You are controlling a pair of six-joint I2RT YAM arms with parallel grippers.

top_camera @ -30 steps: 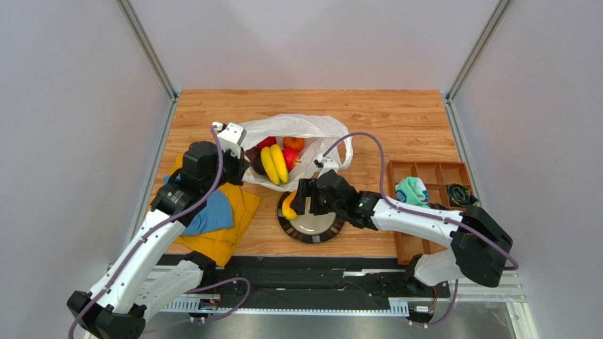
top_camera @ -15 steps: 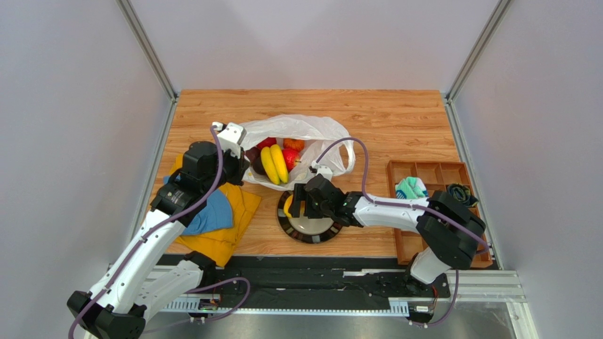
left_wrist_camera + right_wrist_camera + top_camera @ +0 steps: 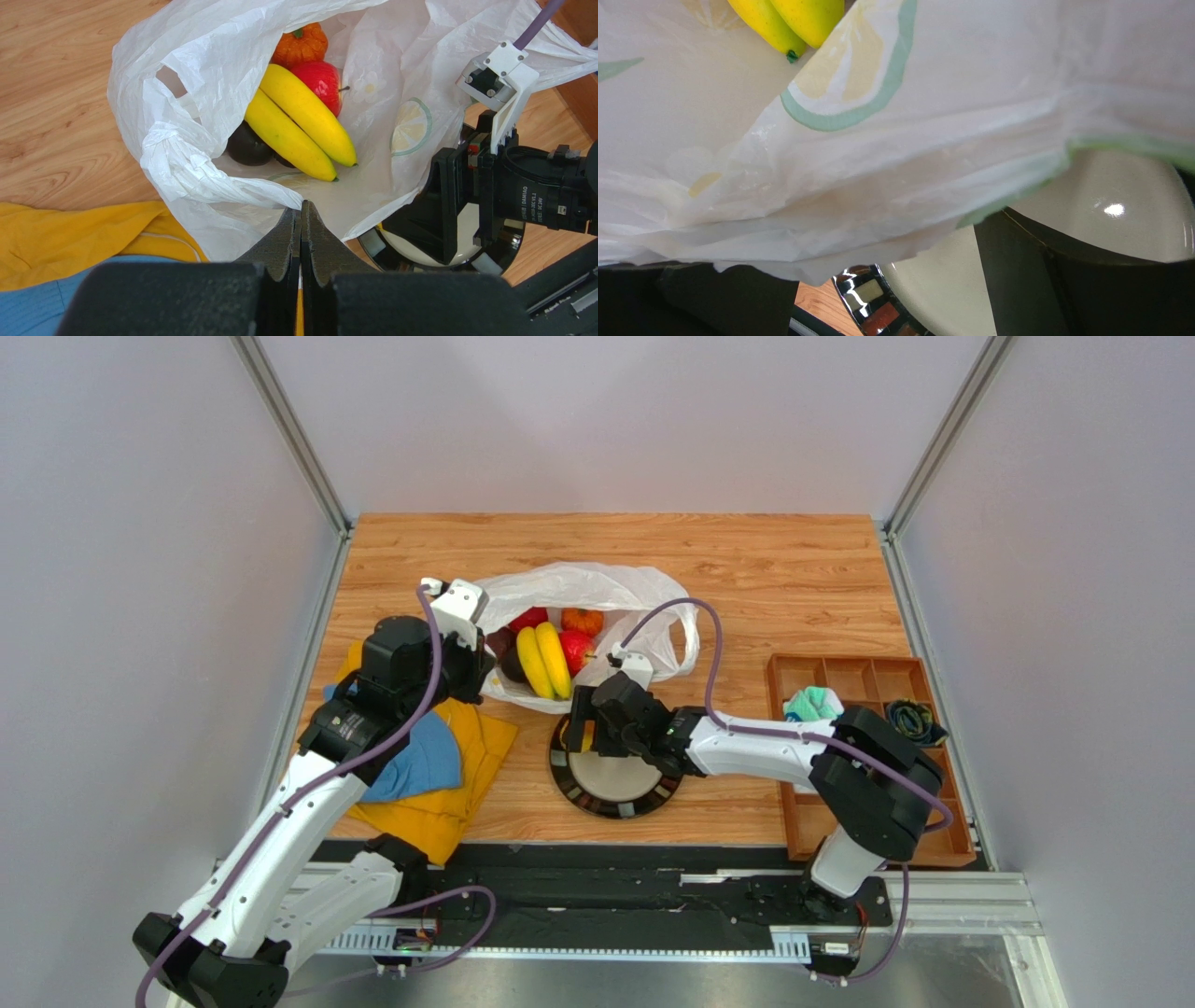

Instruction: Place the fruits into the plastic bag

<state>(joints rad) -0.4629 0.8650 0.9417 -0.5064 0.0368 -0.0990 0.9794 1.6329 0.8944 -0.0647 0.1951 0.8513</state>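
Observation:
Only bag film (image 3: pixel 948 140) and plate are between its fingers, so the right gripper lowers next toward the plate's pale middle, around the orange-yellow mango (image 3: pixel 565 739).
The plastic bag (image 3: pixel 617 595) lies open on the table, holding two yellow bananas (image 3: pixel 302 119), a red fruit (image 3: pixel 323 80), a ribbed orange one (image 3: pixel 302 45) and a dark round one (image 3: pixel 247 145). My left gripper (image 3: pixel 302 208) is shut on the bag's near-left rim. My right gripper (image 3: pixel 582 731) hovers open over the far-left rim of the black plate (image 3: pixel 617 791), right at the bag's mouth. In the right wrist view only bag film (image 3: pixel 948 140) and plate (image 3: pixel 1144 203) lie between its fingers. A sliver of orange-yellow mango (image 3: pixel 565 739) shows beside it at the plate rim.
A blue cloth (image 3: pixel 421 756) lies on a yellow cloth (image 3: pixel 470 777) under my left arm. A wooden compartment tray (image 3: pixel 856 661) with a teal item (image 3: pixel 814 709) and a dark item (image 3: pixel 912 717) stands at the right. Grey walls flank the table.
My right gripper has moved down over the plate rim at the bag's mouth, and the mango is now mostly hidden. The left arm has not moved.

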